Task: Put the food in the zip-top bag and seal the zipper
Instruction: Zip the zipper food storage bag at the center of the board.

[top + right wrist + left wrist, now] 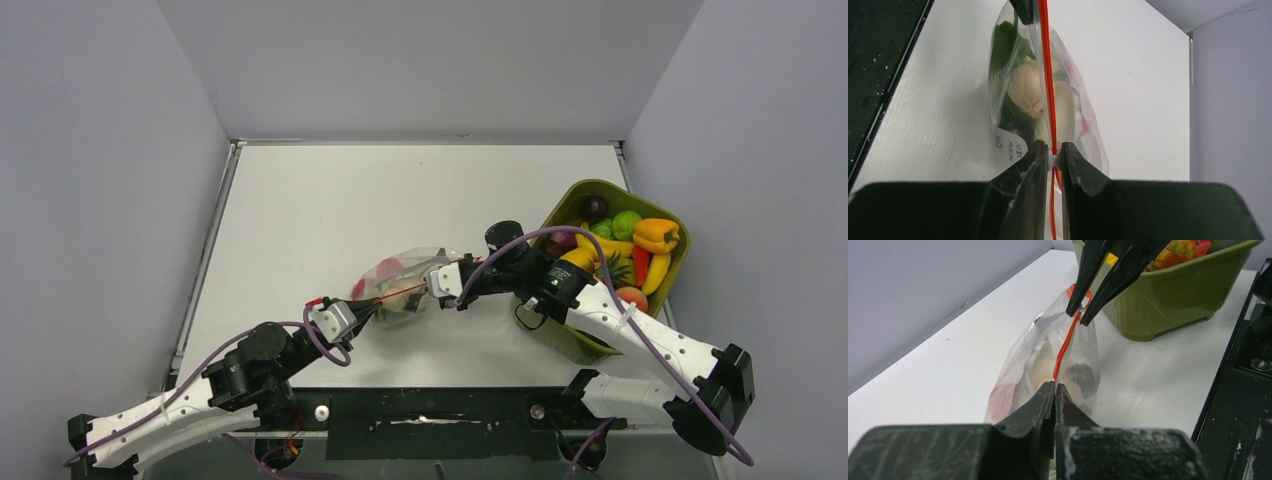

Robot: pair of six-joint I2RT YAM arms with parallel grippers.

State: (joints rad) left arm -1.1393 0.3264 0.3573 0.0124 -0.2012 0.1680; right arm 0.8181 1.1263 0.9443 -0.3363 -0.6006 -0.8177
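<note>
The robot needs to slide the slider [1051, 156] to the end of the zipper next, then carry the bag outward, lower it and release it, because the tabletop is bare outward of the right gripper and below it.
The clear zip-top bag [400, 285] lies on the white table between my two grippers, its orange-red zipper [395, 291] stretched taut. Food shows inside it: a beige garlic piece [1024, 90], a green piece [1005, 42] and something red [1000, 395]. My left gripper [365, 312] is shut on the zipper's near end [1054, 386]. My right gripper [445, 283] is shut on the zipper [1047, 75] at its small white slider [1051, 156], near the far end. The right fingers [1073, 305] also show in the left wrist view, pinching the strip [1065, 342].
An olive-green tub [604, 183] at the right holds more toy food [640, 250], including an orange pepper [655, 233] and a green piece [626, 222]. It also shows in the left wrist view [1168, 295]. Grey walls surround the table; a black rail [440, 410] runs along the near edge.
</note>
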